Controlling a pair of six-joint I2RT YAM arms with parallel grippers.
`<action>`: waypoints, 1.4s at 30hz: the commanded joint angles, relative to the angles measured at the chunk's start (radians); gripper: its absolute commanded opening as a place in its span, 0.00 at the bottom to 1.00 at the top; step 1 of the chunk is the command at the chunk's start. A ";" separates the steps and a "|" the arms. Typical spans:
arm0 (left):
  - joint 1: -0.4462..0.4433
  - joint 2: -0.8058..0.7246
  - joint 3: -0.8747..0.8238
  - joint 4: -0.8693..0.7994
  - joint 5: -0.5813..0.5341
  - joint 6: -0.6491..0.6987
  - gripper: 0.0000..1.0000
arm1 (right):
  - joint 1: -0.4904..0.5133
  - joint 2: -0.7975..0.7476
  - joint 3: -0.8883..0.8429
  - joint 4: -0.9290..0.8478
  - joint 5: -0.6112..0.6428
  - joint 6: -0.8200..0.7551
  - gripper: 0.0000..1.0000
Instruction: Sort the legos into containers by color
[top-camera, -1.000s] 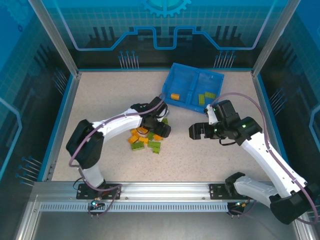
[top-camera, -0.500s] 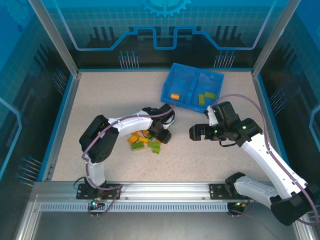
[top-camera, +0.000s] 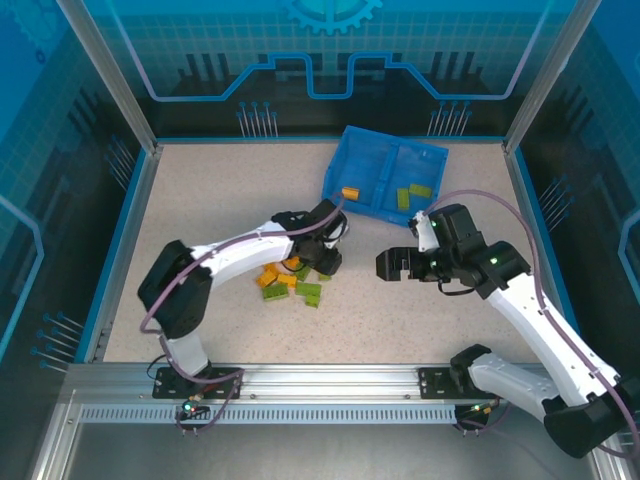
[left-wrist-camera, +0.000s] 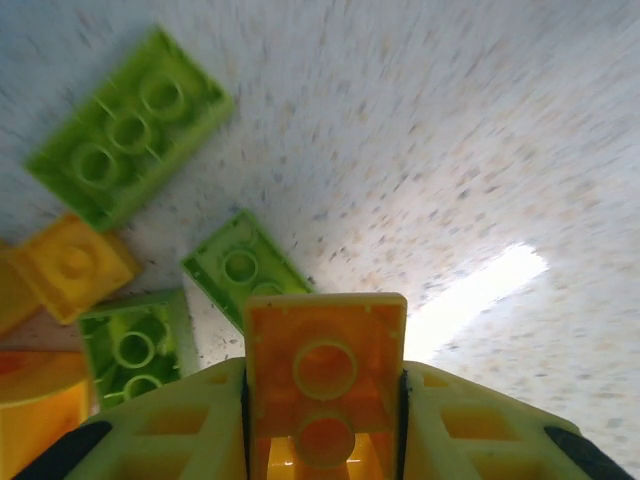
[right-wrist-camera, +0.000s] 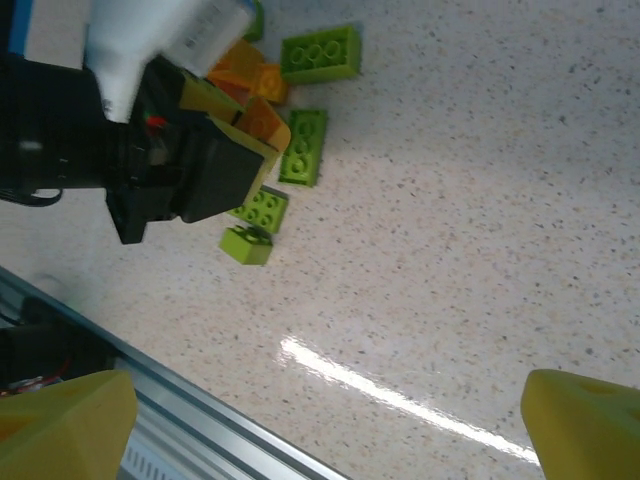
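Observation:
I need to carry the orange lego outward from the pile with my left gripper, over the container that already holds an orange lego (top-camera: 354, 178), and release it there.
My left gripper (top-camera: 322, 256) hangs over the right edge of the pile of orange and light green legos (top-camera: 288, 281) at mid-table. It is shut on an orange lego (left-wrist-camera: 325, 372), which stands on end between the yellow fingers (left-wrist-camera: 470, 425), hollow underside toward the camera. Green legos (left-wrist-camera: 128, 125) and a yellow-orange one (left-wrist-camera: 72, 264) lie on the table below it. The blue tray (top-camera: 368, 165) sits at the back right; its left container holds an orange lego (top-camera: 350, 192), its right container green ones (top-camera: 412, 193). My right gripper (top-camera: 390, 265) hovers open, right of the pile, holding nothing.
In the right wrist view the left gripper (right-wrist-camera: 215, 165) sits over the pile, with green legos (right-wrist-camera: 303, 146) beside it. The aluminium front rail (right-wrist-camera: 190, 410) runs along the near table edge. Blue enclosure walls (top-camera: 130, 200) bound the table.
The left gripper has shut on the orange lego and shifted slightly back toward the tray. The right arm has barely moved and stays open.

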 joint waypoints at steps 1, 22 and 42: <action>0.022 -0.038 0.116 0.017 -0.060 -0.046 0.26 | 0.010 -0.041 0.003 0.043 -0.007 0.057 1.00; 0.160 0.779 1.171 -0.087 -0.151 -0.079 0.37 | -0.001 -0.129 0.002 -0.014 0.089 0.111 1.00; 0.160 0.074 0.466 0.010 -0.166 -0.346 0.50 | 0.007 -0.090 0.018 0.015 0.079 0.115 1.00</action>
